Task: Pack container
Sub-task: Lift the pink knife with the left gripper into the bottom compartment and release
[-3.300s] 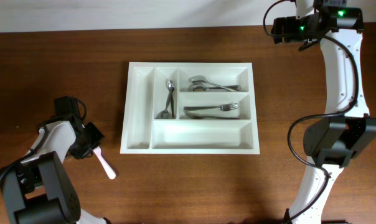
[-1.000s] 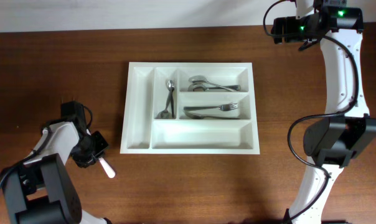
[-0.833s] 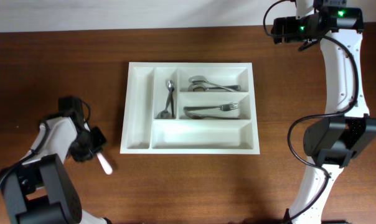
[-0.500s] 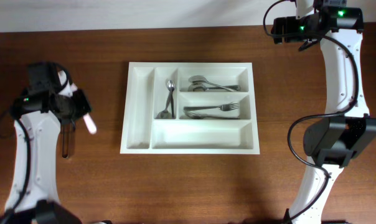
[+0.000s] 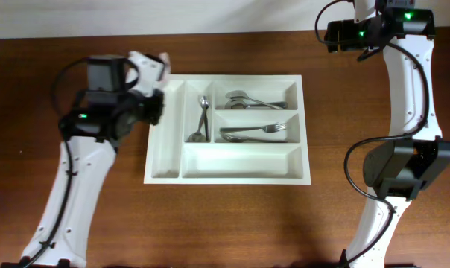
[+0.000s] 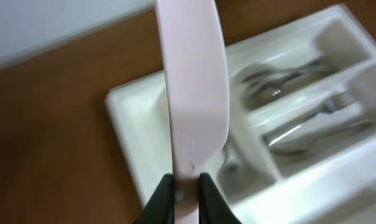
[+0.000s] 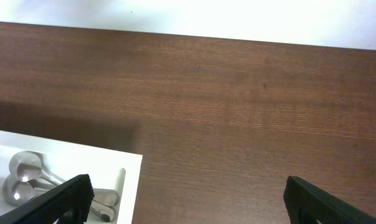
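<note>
My left gripper should next move back and to the right in the overhead view, turning and going down into the container's long near section (image 5: 243, 160) (image 6: 340, 199), because that section is empty.
The container (image 5: 165, 149) is a white five-compartment cutlery tray in the middle of the table, also seen in the left wrist view (image 6: 135, 130) and, as a corner, in the right wrist view (image 7: 82, 163). My left gripper (image 5: 150, 78) hovers at its upper left corner, shut on a pale pink plastic utensil (image 6: 191, 93) that sticks out ahead of the jaws (image 5: 160, 59). My right gripper (image 7: 185, 186) stands wide open above bare wood beyond the tray's far right corner, holding nothing.
Metal spoons (image 5: 202, 119) lie in a narrow upright compartment. More spoons (image 5: 247, 99) are in the top long compartment and forks (image 5: 255, 132) in the middle one. The right arm (image 5: 407, 97) rises along the table's right side.
My left arm lifted the pink utensil from the table's left front and swung it up and right to the tray's upper left corner. The right arm has not moved.
</note>
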You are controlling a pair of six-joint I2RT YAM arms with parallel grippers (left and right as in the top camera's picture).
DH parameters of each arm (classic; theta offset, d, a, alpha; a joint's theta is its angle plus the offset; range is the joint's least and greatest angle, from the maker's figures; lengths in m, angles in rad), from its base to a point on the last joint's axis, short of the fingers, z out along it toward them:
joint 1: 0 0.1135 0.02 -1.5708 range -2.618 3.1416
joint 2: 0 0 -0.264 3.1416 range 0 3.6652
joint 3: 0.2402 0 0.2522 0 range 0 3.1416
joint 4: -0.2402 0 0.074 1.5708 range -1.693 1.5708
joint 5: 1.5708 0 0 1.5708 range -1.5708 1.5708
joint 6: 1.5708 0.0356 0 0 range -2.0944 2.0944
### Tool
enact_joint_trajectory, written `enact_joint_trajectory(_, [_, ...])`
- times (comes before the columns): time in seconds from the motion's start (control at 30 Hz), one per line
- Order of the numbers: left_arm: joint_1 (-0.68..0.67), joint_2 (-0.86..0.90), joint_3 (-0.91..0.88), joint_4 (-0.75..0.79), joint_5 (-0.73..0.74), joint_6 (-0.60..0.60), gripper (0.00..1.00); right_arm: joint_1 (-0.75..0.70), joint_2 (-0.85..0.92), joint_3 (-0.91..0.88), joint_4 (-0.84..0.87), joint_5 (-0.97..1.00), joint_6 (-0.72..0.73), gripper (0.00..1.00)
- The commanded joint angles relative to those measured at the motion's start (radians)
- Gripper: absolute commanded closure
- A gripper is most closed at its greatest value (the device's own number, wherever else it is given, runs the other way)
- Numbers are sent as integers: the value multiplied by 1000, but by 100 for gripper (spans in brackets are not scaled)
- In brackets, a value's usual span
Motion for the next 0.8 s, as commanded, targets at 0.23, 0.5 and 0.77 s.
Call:
enact_joint_trajectory(0.23, [-311, 106, 8, 17, 37, 351, 98, 4, -5, 4, 2, 2, 13, 1])
enact_joint_trajectory(0.5, [-444, 263, 4, -85, 24, 584, 98, 4, -5, 4, 2, 2, 13, 1])
enact_joint_trajectory(0.77, [-454, 331, 8, -120, -48, 559, 49, 4, -5, 4, 2, 2, 13, 1])
